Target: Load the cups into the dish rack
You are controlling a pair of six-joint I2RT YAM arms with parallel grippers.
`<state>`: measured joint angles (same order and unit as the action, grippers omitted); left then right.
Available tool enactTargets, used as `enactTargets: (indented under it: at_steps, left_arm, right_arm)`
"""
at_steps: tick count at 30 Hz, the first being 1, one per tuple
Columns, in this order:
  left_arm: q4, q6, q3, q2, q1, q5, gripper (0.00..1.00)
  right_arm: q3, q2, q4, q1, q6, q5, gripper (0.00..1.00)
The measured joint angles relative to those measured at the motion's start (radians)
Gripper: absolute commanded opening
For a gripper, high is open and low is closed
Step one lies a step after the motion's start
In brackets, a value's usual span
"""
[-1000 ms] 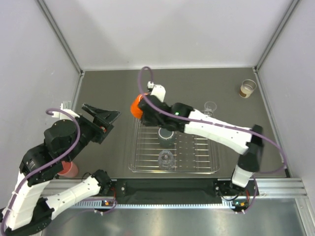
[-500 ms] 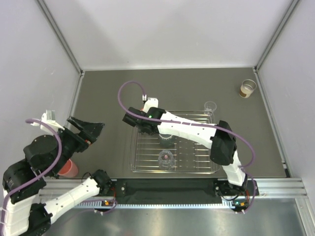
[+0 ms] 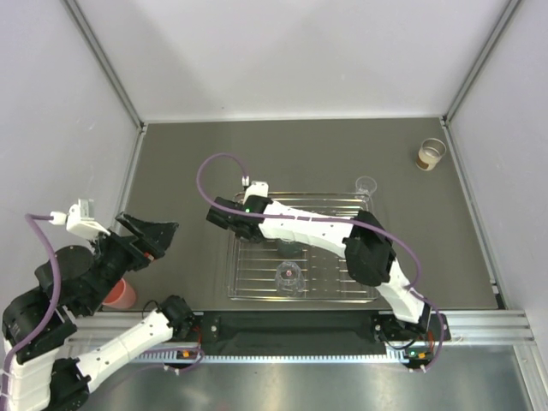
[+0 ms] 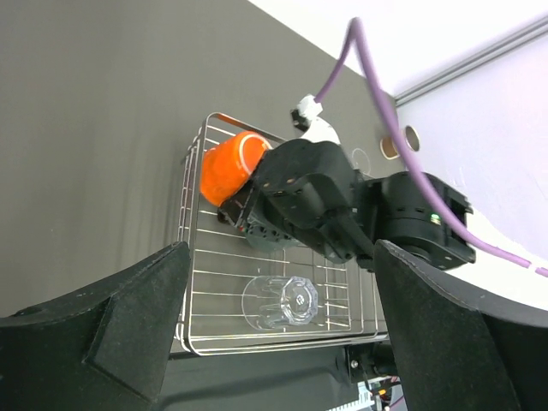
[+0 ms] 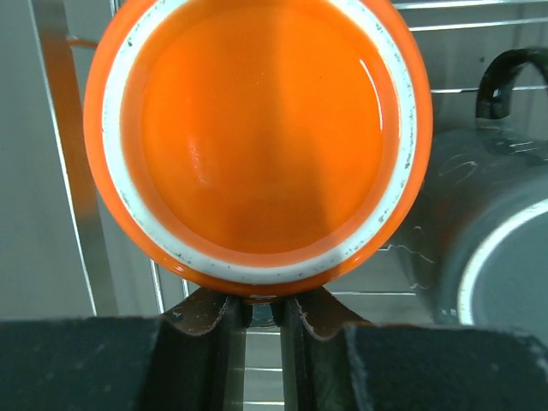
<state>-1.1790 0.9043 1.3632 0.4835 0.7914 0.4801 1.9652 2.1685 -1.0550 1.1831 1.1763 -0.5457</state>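
The robot's right gripper will next move down between the rack's side bar and the dark grey cup (image 5: 497, 257), going slightly toward the dark grey cup, because bare wires show there.
My right gripper (image 3: 219, 214) is shut on the handle of the orange cup (image 5: 257, 137). It holds the cup tilted over the far left corner of the dish rack (image 3: 342, 297). The left wrist view shows that cup (image 4: 224, 169) and the rack (image 4: 190, 257). The top view hides the cup under the gripper. A dark grey cup (image 5: 497, 257) stands in the rack beside it. A clear cup (image 3: 288, 276) lies in the rack's near part. My left gripper (image 3: 161, 235) is open and empty, raised left of the rack.
A pink cup (image 3: 121, 294) sits at the near left, partly under my left arm. A clear cup (image 3: 366, 185) stands just behind the rack's far right corner. A cream cup (image 3: 431, 154) stands at the far right by the wall.
My right arm has swung left and lowered the orange cup to the rack's far left corner. My left arm has drawn back to the left and toward the near edge.
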Motion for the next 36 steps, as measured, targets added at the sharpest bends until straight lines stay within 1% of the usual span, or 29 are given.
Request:
enactTargets:
  at_steps: [6,11,16,20,23,29,31,32,33,34,36]
  left_arm:
    - [0.0,-0.013,0.0,-0.043,0.0,-0.003,0.93]
    - [-0.012,-0.004,0.0,-0.046,0.0,0.001,0.92]
    - [-0.043,0.017,0.003,-0.049,0.0,0.016,0.92]
    - [-0.067,0.036,0.013,-0.049,0.0,0.026,0.91]
    - [-0.075,0.048,0.013,-0.05,0.0,0.031,0.91]
    - [-0.075,0.058,0.013,-0.05,0.0,0.033,0.91]
    - [-0.076,0.058,0.013,-0.05,0.0,0.035,0.91]
    - [-0.079,0.059,0.013,-0.049,0.0,0.036,0.91]
    - [-0.082,0.059,0.013,-0.048,0.0,0.038,0.91]
    - [-0.085,0.06,0.014,-0.047,0.0,0.041,0.9]
    - [-0.097,0.064,0.019,-0.04,0.0,0.048,0.89]
  right_arm:
    - [-0.008,0.023,0.024,0.008,0.03,-0.01,0.0]
    - [-0.04,0.023,0.073,0.012,0.045,-0.045,0.0]
    - [-0.048,0.022,0.082,0.014,0.06,-0.065,0.0]
    - [-0.105,-0.002,0.085,0.014,0.077,-0.082,0.0]
    - [-0.155,-0.007,0.073,0.014,0.073,-0.093,0.0]
    - [-0.159,-0.011,0.086,0.014,0.034,-0.089,0.01]
    - [-0.159,-0.011,0.096,0.014,0.017,-0.083,0.06]
    - [-0.158,-0.011,0.1,0.014,0.008,-0.08,0.17]
    - [-0.156,-0.011,0.102,0.014,0.0,-0.076,0.24]
    - [-0.151,-0.011,0.105,0.014,-0.006,-0.071,0.36]
    - [-0.142,-0.01,0.118,0.014,-0.016,-0.055,0.48]
